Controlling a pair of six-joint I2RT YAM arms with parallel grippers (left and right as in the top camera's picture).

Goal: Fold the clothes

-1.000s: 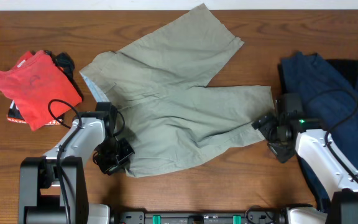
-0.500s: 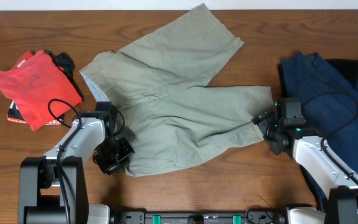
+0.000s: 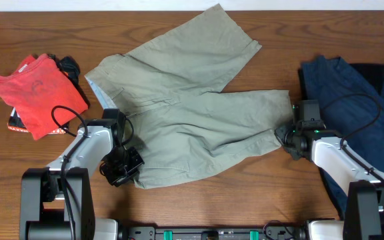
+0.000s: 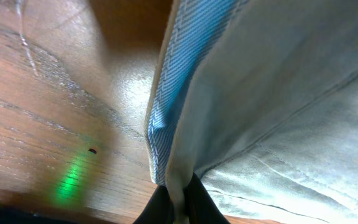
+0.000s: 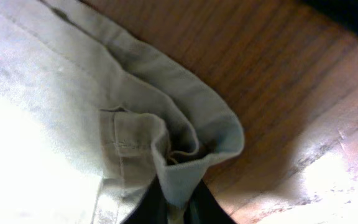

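Note:
My left gripper holds the pinched edge of the trousers (image 3: 185, 113). It will next lift the edge and carry it outward toward the waistband's far end (image 3: 100, 75), then let go while still well above the table.
Khaki-beige trousers (image 3: 185, 113) lie spread across the middle of the wooden table, one leg toward the back, the other toward the right. My left gripper (image 3: 127, 165) is shut on their near-left edge; in the left wrist view the cloth (image 4: 272, 118) with its blue-lined inside (image 4: 179, 74) is pinched between the dark fingers (image 4: 157, 208). My right gripper (image 3: 287, 135) is shut on the hem of the right leg. The right wrist view shows that bunched hem (image 5: 185, 155) squeezed between the fingertips (image 5: 211, 210).
A folded red T-shirt (image 3: 37, 93) lies at the left on something dark. Dark blue denim (image 3: 355, 107) is heaped at the right, beside and under the right arm. Bare wood (image 3: 19, 153) shows at the front left.
The right gripper lowered onto the trouser leg's hem and closed on it. The left arm and the trousers have not moved.

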